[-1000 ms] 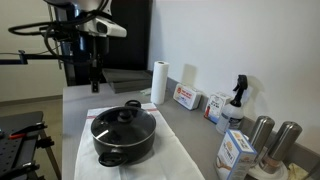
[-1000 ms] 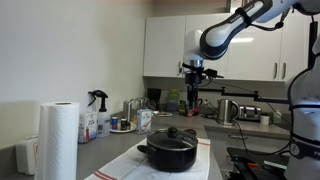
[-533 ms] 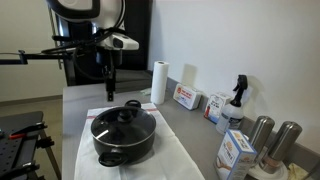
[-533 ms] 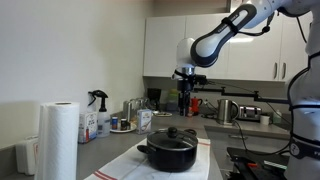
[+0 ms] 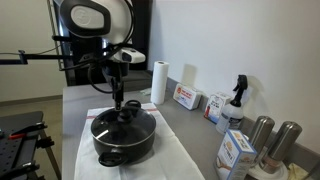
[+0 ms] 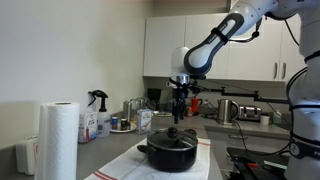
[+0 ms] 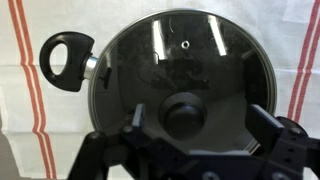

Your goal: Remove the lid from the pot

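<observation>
The black knob [image 7: 184, 111] is between my open fingers but lower than they are, so next I will lower my gripper over the center of the lid and close it around the knob.
The black pot [image 5: 125, 143] stands on a white cloth with red stripes, seen in both exterior views [image 6: 170, 156]. The dark glass lid [image 7: 185, 70] covers it, with its black knob [image 7: 184, 111] at the centre. In the wrist view one black side handle [image 7: 66, 59] sticks out at the left. My gripper [image 7: 198, 122] is open and hangs above the lid, its two fingers either side of the knob and apart from it. In an exterior view the gripper [image 5: 118, 100] is just over the pot; it also shows higher above the pot from the other side [image 6: 179, 108].
A paper towel roll [image 5: 158, 82], boxes [image 5: 186, 97], a spray bottle [image 5: 236, 99] and two steel canisters [image 5: 272, 138] stand along the wall behind the pot. The striped cloth [image 7: 30, 110] lies under the pot. A kettle [image 6: 227, 110] stands at the far counter.
My gripper has moved from behind the pot to over it and come down toward the lid's knob. The pot and lid have not moved.
</observation>
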